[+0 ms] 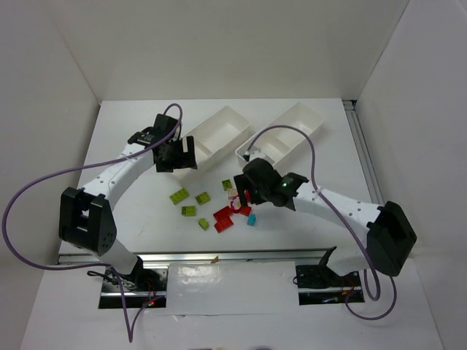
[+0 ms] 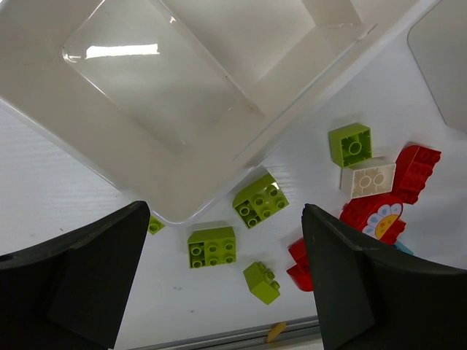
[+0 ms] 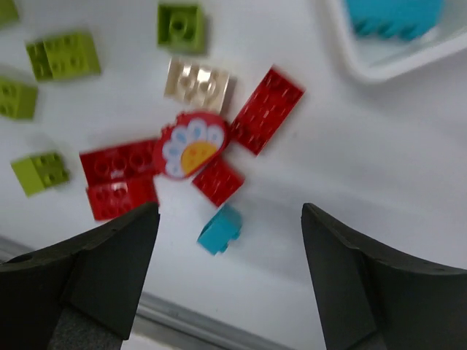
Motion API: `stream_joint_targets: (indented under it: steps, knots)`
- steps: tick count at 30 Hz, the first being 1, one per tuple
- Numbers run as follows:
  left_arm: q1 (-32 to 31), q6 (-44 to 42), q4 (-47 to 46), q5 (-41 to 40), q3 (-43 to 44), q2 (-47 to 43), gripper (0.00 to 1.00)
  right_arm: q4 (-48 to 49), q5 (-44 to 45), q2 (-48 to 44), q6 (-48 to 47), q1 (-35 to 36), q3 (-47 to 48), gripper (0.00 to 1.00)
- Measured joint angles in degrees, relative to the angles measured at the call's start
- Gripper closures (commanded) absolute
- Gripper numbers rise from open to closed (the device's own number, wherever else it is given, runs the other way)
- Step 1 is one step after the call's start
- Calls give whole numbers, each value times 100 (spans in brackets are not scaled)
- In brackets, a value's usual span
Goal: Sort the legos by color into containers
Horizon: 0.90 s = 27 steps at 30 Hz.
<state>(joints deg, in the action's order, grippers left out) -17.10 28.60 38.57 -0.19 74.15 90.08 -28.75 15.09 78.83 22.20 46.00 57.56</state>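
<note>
The right gripper lowers and draws back toward the bar next, open fingers astride the small cyan brick (image 1: 251, 219) (image 3: 220, 230), since the color matches the brick inside a white tray.
Several lime green legos (image 1: 188, 204), red ones (image 1: 222, 219), a beige one (image 1: 232, 193) and a small cyan one (image 1: 251, 219) lie loose on the table in front of two white trays, the left (image 1: 232, 111) and the right (image 1: 312, 111). My left gripper (image 1: 179, 154) is open and empty, hovering at the left tray's near end (image 2: 277, 109), above green bricks (image 2: 212, 246). My right gripper (image 1: 248, 191) is open and empty above the pile; the cyan brick (image 3: 220, 230) lies between its fingers, below a red flower piece (image 3: 192, 144). A cyan brick (image 3: 394, 16) lies in the right tray.
A metal rail (image 1: 219, 257) runs along the table's near edge. White walls enclose the table on the left, back and right. The left tray's near compartment (image 2: 146, 80) shows nothing in it.
</note>
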Motion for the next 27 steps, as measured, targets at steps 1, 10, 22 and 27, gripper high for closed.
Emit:
stream_joint_targets:
  steps: [1, 10, 22, 27]
  knots:
    - [0, 2, -2, 0, 0, 7, 4, -7, -81, -37, 68, 173, -177, 12]
    - [-46, 11, 0, 4, 0, 7, 4, -9, -446, 527, 315, 638, -743, 16]
    - [-46, 9, 0, -61, -2, 7, 4, 181, -511, 1082, 328, 636, -916, 37]
    - [-81, 9, 0, -59, -2, 7, 4, 258, -435, 1086, 339, 623, -916, 37]
